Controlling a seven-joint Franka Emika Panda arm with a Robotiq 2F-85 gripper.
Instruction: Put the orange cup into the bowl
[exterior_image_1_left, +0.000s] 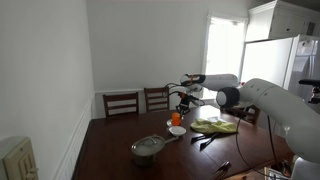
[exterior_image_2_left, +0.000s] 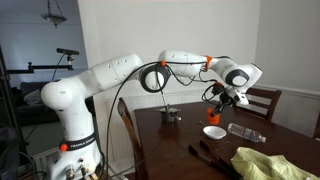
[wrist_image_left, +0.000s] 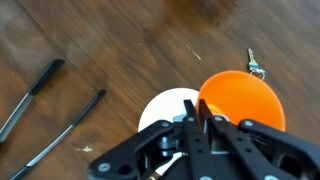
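Note:
My gripper lowers the orange cup into the small white bowl (exterior_image_2_left: 213, 131) (wrist_image_left: 162, 110) next and releases the cup's rim there, since the bowl lies just below my gripper.
My gripper (wrist_image_left: 198, 118) is shut on the rim of the small orange cup (wrist_image_left: 240, 95) and holds it in the air. The small white bowl (wrist_image_left: 162, 110) lies on the wooden table just below, partly hidden by the fingers, with the cup over its edge. In both exterior views the cup (exterior_image_2_left: 213, 115) (exterior_image_1_left: 176, 118) hangs from the gripper (exterior_image_2_left: 216, 104) a little above the bowl (exterior_image_2_left: 213, 131) (exterior_image_1_left: 177, 130).
A silver pot (exterior_image_1_left: 149, 148) stands near the table's front. A yellow cloth (exterior_image_1_left: 215, 125) (exterior_image_2_left: 265, 163) and a clear bottle (exterior_image_2_left: 245, 133) lie beside the bowl. Two black utensils (wrist_image_left: 30, 90) (wrist_image_left: 65, 128) lie on the table. Chairs (exterior_image_1_left: 121, 102) stand at the far edge.

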